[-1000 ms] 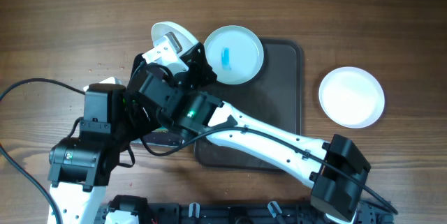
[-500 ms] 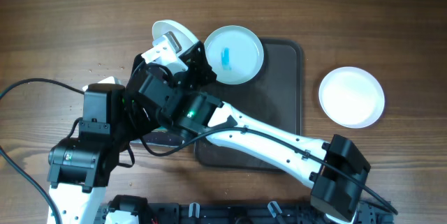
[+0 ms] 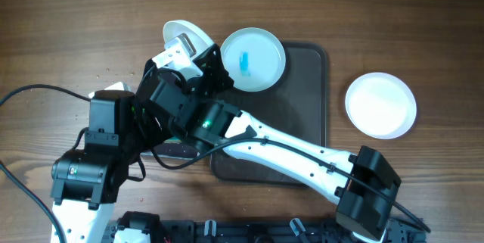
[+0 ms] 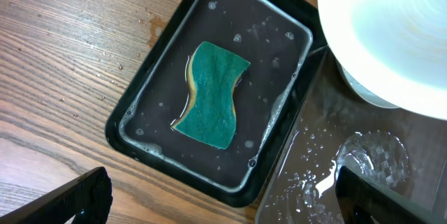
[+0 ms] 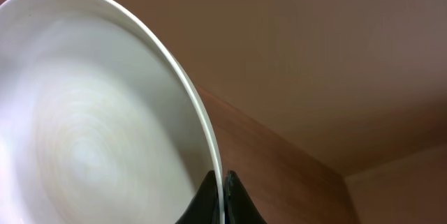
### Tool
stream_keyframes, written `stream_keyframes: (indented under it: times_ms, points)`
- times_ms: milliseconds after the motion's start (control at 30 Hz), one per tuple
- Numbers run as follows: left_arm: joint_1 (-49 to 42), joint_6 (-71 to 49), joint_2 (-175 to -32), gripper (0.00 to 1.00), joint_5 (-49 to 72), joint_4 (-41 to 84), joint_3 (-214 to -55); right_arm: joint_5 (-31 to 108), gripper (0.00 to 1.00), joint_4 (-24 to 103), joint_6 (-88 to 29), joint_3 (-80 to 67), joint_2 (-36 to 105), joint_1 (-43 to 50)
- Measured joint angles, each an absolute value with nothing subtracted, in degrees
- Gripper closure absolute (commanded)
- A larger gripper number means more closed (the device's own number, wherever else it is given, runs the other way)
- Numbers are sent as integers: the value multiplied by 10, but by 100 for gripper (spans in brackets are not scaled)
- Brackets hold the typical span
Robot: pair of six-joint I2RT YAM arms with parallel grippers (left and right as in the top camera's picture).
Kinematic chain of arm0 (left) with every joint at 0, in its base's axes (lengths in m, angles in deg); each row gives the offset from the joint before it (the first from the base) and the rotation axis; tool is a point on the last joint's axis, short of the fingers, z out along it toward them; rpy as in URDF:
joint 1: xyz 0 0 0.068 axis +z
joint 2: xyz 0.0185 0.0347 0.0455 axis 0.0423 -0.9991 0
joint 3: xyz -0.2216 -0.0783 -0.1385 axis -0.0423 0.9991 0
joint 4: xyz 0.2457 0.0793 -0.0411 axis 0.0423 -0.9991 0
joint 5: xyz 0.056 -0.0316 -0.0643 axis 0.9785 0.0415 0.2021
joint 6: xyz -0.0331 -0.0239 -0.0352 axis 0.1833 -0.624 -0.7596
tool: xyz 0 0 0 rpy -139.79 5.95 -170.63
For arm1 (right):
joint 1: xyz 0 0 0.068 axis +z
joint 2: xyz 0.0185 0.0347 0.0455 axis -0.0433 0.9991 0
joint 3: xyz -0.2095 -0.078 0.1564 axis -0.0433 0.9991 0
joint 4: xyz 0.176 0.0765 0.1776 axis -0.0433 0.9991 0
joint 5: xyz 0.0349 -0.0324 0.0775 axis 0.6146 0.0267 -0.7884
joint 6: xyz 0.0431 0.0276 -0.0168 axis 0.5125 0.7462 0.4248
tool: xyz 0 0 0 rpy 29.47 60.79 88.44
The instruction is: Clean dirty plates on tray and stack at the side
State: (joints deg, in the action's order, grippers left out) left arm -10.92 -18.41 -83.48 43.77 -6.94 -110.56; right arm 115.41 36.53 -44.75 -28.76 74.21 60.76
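Next, my right gripper moves across the brown tray, then down onto the clean plate [image 3: 380, 104] beyond it to release the rim, because the held side looks clean.
My right gripper [image 3: 186, 51] is shut on the rim of a white plate [image 3: 181, 34] and holds it tilted on edge, left of the tray's far left corner. In the right wrist view the fingertips [image 5: 222, 182] pinch the rim of this plate [image 5: 91, 126], whose face looks clean. A second plate [image 3: 253, 59] with a blue smear lies at the far left of the dark brown tray [image 3: 306, 91]. A third, clean plate [image 3: 380, 104] lies on the table right of the tray. My left gripper [image 4: 223, 197] is open and empty over the near edge of the sponge tray.
A small black tray [image 4: 147, 91] holding water and a green-yellow sponge [image 4: 209, 93] sits left of the brown tray's wet corner [image 4: 328, 161]. A white plate [image 4: 391, 28] fills the upper right of the left wrist view. Both arms crowd the table's left-centre.
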Motion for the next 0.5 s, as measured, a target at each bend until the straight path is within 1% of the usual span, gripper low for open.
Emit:
stream_keyframes:
  times_ms: [200, 500]
  points:
    - [-109, -184, -835, 0, 438, -69, -1106, 1154, 96, 365, -447, -288, 742, 608]
    - [-107, -184, -834, 0, 438, -69, -1108, 1135, 96, 348, -484, -287, 742, 609]
